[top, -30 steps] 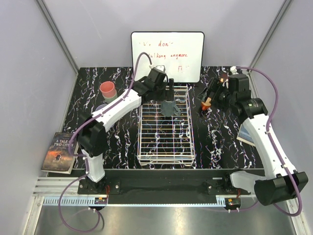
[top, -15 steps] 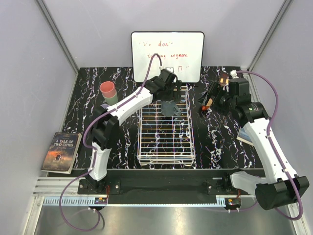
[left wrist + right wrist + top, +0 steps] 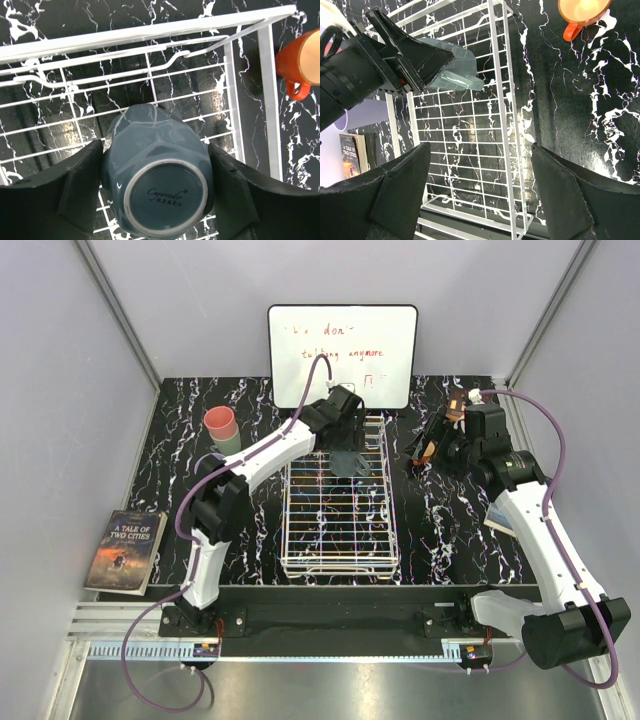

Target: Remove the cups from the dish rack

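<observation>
My right gripper will tilt sideways and move onto the dark grey mug (image 3: 346, 464) (image 3: 463, 60) to close, because the mug is to its left in the top view.
The dark grey mug (image 3: 160, 185) stands upside down at the far end of the white wire dish rack (image 3: 340, 540). My left gripper (image 3: 157, 195) is shut on the mug, one finger against each side; it also shows in the top view (image 3: 347, 452). The small orange-red cup (image 3: 582, 12) sits upright on the table right of the rack (image 3: 150, 32). My right gripper (image 3: 480, 195) is open and empty, hovering above the rack's right edge (image 3: 497, 100). The pink cup (image 3: 220, 422) sits on the pale green one (image 3: 224, 443) at the back left. The lavender cup is hidden.
A whiteboard (image 3: 342, 355) with red writing leans at the back wall. A book (image 3: 125, 550) lies off the table's left edge. Another flat item (image 3: 500, 515) lies under the right arm. The orange-red cup also shows at the left wrist view's right edge (image 3: 302, 65).
My left arm has reached further right and its fingers now sit around the mug. My right gripper has moved slightly down.
</observation>
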Motion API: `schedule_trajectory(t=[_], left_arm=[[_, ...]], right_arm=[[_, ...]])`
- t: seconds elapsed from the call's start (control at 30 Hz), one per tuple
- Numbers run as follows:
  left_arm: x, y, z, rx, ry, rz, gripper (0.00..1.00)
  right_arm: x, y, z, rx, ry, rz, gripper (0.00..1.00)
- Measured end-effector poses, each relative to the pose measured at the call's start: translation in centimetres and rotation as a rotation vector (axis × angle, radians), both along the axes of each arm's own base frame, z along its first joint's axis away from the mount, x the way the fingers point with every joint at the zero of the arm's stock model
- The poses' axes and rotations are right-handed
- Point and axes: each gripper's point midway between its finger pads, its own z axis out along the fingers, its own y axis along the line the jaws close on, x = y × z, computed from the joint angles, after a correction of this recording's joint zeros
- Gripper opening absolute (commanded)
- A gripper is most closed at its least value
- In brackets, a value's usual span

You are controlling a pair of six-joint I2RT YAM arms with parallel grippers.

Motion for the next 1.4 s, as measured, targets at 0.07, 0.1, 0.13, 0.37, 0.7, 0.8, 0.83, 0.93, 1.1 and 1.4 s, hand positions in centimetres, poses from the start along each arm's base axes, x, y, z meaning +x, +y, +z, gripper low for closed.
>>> schedule_trajectory(t=[0.07, 0.1, 0.13, 0.37, 0.7, 0.8, 0.83, 0.93, 1.1, 1.4], left_arm=[[0.0, 0.0, 0.0, 0.000, -0.003, -0.002, 0.00], [0.0, 0.0, 0.0, 0.000, -0.004, -0.002, 0.00], [0.1, -0.1, 0.0, 0.000, -0.004, -0.002, 0.00], [-0.1, -0.1, 0.2, -0.002, -0.002, -0.022, 0.00], [-2.5, -0.7, 6.1, -0.222, 0.034, -0.119, 0.00], [-3.1, 0.2, 9.4, -0.406, 0.005, -0.128, 0.00], [-3.4, 0.8, 10.3, -0.476, -0.007, -0.124, 0.00], [-4.1, 3.0, 11.2, -0.661, -0.020, -0.093, 0.00], [-3.9, 4.5, 9.8, -0.857, -0.007, -0.047, 0.00], [-6.6, 2.2, 17.1, -1.208, -0.073, -0.241, 0.00]], right_arm=[[-0.1, 0.0, -0.1, -0.001, 0.003, 0.000, 0.88], [-0.1, 0.0, -0.2, -0.001, 0.003, 0.000, 0.88], [-0.1, 0.0, -0.2, -0.001, 0.004, 0.000, 0.88], [-0.1, 0.0, -0.2, -0.001, 0.004, 0.000, 0.88], [0.0, 0.0, -0.1, 0.002, 0.000, -0.001, 0.88], [0.2, 0.2, 0.1, 0.014, -0.009, -0.002, 0.88], [0.3, 0.3, 0.3, 0.023, -0.017, -0.001, 0.88], [0.6, 0.8, 0.7, 0.054, -0.035, 0.007, 0.86], [1.1, 2.4, 1.0, 0.145, -0.059, 0.048, 0.76], [1.1, 7.2, 3.9, 0.446, -0.134, 0.213, 0.70]])
